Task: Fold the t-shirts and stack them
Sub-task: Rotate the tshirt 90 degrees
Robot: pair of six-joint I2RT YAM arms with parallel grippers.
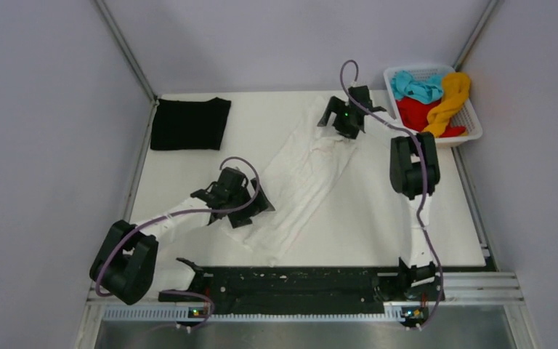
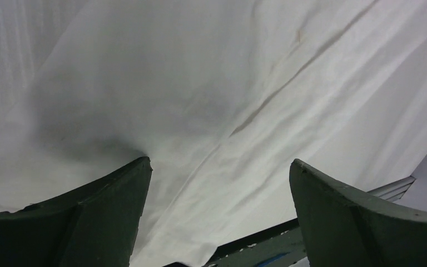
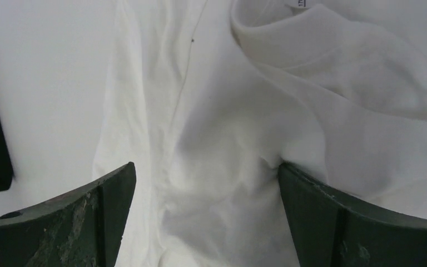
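My left gripper moves back onto the white t-shirt's near-end corner beside its arm next and closes. The white t-shirt still stretches long, unlike the folded black t-shirt (image 1: 189, 123).
A white t-shirt (image 1: 301, 182) lies as a long diagonal strip across the middle of the table. My left gripper (image 1: 251, 211) is open, low over its near left end; the left wrist view shows white cloth (image 2: 217, 100) between the spread fingers. My right gripper (image 1: 341, 134) is open at the far collar end; the right wrist view shows bunched cloth (image 3: 222, 183) between the fingers and the collar (image 3: 289, 39) beyond. A folded black t-shirt (image 1: 189, 123) lies at the far left. Teal (image 1: 415, 86), red (image 1: 418, 113) and yellow-orange (image 1: 449, 100) shirts lie in the basket.
A white lattice basket (image 1: 472, 120) stands at the far right corner of the white table (image 1: 378, 218). Grey walls close in the left, far and right sides. A black rail (image 1: 298, 280) runs along the near edge by the arm bases.
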